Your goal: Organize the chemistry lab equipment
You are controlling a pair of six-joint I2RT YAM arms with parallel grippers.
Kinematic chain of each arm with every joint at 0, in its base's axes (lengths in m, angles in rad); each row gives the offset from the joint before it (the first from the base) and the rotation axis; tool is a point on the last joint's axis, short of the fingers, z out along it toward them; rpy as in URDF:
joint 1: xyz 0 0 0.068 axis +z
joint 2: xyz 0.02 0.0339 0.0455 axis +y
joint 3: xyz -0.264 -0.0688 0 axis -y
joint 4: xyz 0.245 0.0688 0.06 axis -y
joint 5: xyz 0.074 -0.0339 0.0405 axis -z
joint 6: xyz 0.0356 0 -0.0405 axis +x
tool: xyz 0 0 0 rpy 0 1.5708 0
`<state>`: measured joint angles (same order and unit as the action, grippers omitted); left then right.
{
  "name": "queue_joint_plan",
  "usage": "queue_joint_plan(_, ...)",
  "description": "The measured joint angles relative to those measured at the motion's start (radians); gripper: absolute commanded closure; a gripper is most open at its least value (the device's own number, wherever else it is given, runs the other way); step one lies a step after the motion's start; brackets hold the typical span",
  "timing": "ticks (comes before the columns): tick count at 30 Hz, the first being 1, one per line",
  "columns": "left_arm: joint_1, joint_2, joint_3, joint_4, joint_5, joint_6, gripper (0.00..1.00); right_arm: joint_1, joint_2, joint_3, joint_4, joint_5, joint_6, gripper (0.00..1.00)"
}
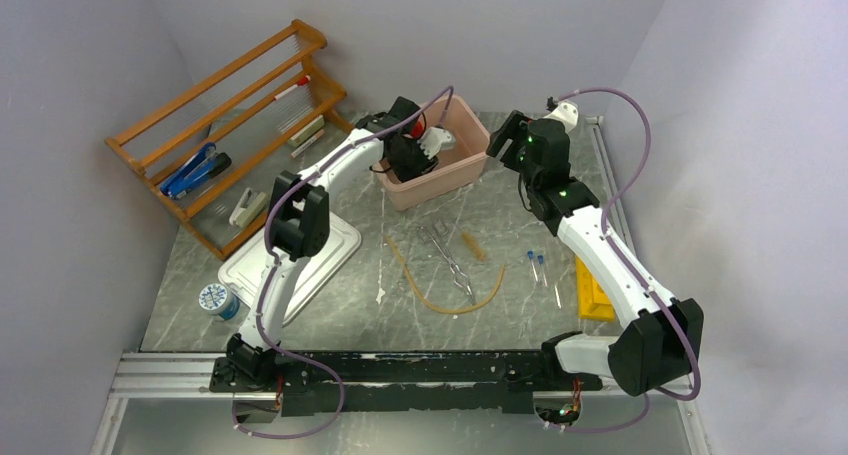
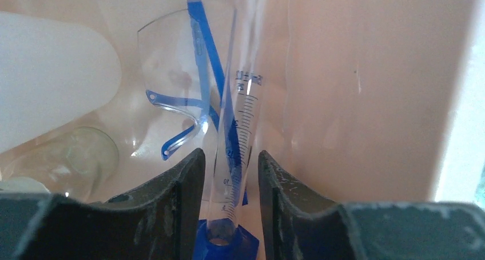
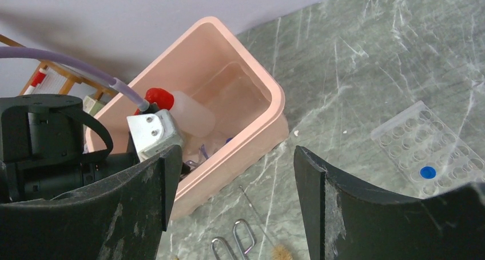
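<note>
The spot on the tabletop between tan tubing and tongs lies left in the top view. My right gripper isn't holding anything and will next swing back and down to close there.
My left gripper (image 2: 229, 154) reaches down inside the pink tub (image 1: 455, 175). A clear graduated cylinder (image 2: 243, 117) with a blue base lies on its side between its fingers, and the jaws are parted a little around it, with a gap showing on the right side. Blue-framed goggles (image 2: 183, 77), the white squeeze bottle (image 3: 191, 114) with its red cap and a glass flask (image 2: 86, 157) lie in the tub. My right gripper (image 3: 233, 157) hangs open and empty above the table, right of the tub. Metal tongs (image 1: 445, 255), tan tubing (image 1: 440, 300), blue-capped tubes (image 1: 537, 263) and the yellow rack (image 1: 592, 293) lie on the table.
The orange wooden shelf rack (image 1: 230, 115) stands at the back left with tools on it. The tub's white lid (image 1: 300, 255) lies under the left arm, a small round container (image 1: 217, 300) beside it. A clear well plate (image 3: 426, 143) lies right of the tub.
</note>
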<state>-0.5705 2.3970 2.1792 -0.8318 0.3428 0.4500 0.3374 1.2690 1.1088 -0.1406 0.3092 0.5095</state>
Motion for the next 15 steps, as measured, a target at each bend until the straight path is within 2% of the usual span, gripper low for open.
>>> queue_joint_plan(4,0.002,0.0,0.021,-0.014,0.0,-0.006,0.53,0.0,0.002,0.0,0.0,-0.006,0.001,0.26)
queue_joint_plan(10,0.006,-0.05,0.034,-0.016,0.003,-0.03,0.39,0.0,0.001,0.0,0.0,-0.018,-0.011,0.23)
queue_joint_plan(15,0.012,-0.209,-0.04,0.074,0.008,-0.099,0.28,0.0,0.001,0.0,-0.016,-0.071,-0.052,0.21)
